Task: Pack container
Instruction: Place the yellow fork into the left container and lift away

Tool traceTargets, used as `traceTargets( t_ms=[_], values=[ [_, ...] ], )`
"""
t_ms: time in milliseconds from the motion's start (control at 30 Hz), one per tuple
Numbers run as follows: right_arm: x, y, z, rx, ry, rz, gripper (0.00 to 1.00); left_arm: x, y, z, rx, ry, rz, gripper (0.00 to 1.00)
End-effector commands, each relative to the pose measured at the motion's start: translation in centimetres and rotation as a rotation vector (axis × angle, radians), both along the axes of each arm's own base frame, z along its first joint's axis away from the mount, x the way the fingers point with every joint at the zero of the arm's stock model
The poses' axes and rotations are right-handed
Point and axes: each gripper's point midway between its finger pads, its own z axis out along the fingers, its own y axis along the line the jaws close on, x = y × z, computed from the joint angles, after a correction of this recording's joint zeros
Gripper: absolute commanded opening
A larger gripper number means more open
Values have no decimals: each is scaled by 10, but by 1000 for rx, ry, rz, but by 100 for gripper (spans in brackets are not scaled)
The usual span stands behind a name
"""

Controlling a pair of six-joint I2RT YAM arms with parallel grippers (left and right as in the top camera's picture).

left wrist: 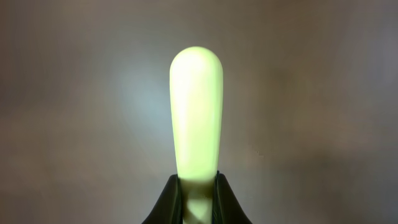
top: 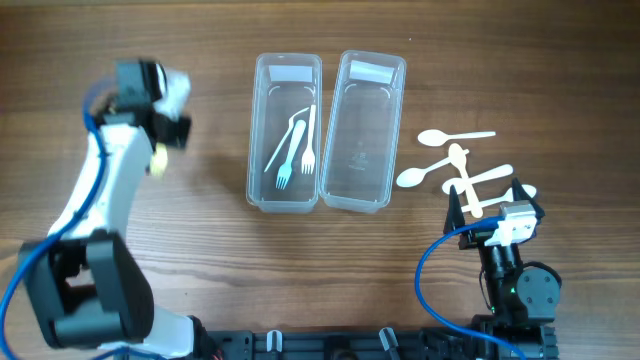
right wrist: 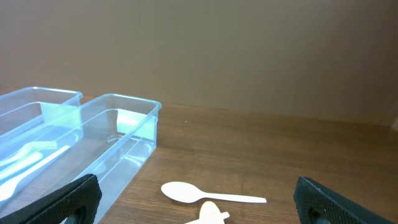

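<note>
The left gripper carries the utensil (left wrist: 196, 112) over the space beside the forks next and releases it, since their container lies to the right in the overhead view.
Two clear containers lie side by side. The left container (top: 252, 150) (right wrist: 37, 102) holds white forks (top: 300, 145), and nothing shows in the right container (top: 392, 140) (right wrist: 134, 111). Several white spoons (top: 455, 137) (right wrist: 205, 194) lie on the table right of them. My left gripper (top: 158, 150) (left wrist: 198, 186) hangs over the table's left side, shut on a pale plastic utensil (left wrist: 196, 112) whose rounded end sticks out beyond the jaws. My right gripper (top: 490, 203) (right wrist: 196, 204) stands wide open over the spoons, with nothing between its fingers (right wrist: 76, 198).
The wooden table (top: 200, 270) carries nothing else near the arms. A blue cable (top: 432, 275) loops beside the right arm's base at the front edge.
</note>
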Motion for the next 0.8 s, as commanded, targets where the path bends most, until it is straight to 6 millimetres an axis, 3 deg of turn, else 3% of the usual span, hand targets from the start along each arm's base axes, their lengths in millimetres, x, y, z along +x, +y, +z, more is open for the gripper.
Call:
traceTargets(
  t_ms=[0, 100, 200, 333, 500, 533, 567, 600, 633, 767],
  values=[
    [0, -2, 2, -2, -9, -14, 100, 37, -73, 117, -286, -296, -68, 4],
    [0, -2, 2, -2, -9, -14, 100, 38, -118, 127, -454, -303, -44, 4],
    [0, -2, 2, -2, -9, -14, 100, 29, -152, 108, -508, -213, -36, 4],
    [0, -2, 2, -3, -9, -14, 100, 19, -180, 70, -508, -78, -47, 4],
    [0, -2, 2, -2, -9, -14, 100, 18, -193, 31, -496, 23, -48, 4],
    [0, -2, 2, -2, -9, -14, 100, 18, -195, 26, -501, 37, -34, 11],
    [0, -2, 2, -2, -9, -14, 100, 18, -197, 22, -514, 47, -21, 34],
    [0, -2, 2, -2, -9, -14, 100, 19, -199, 22, -530, 48, -2, 74],
    [0, -2, 2, -2, -9, -14, 100, 22, -200, 26, -541, 31, -1, 84],
    [0, -2, 2, -2, -9, -14, 100, 39, -194, 61, -568, -102, -16, 84]
  ],
)
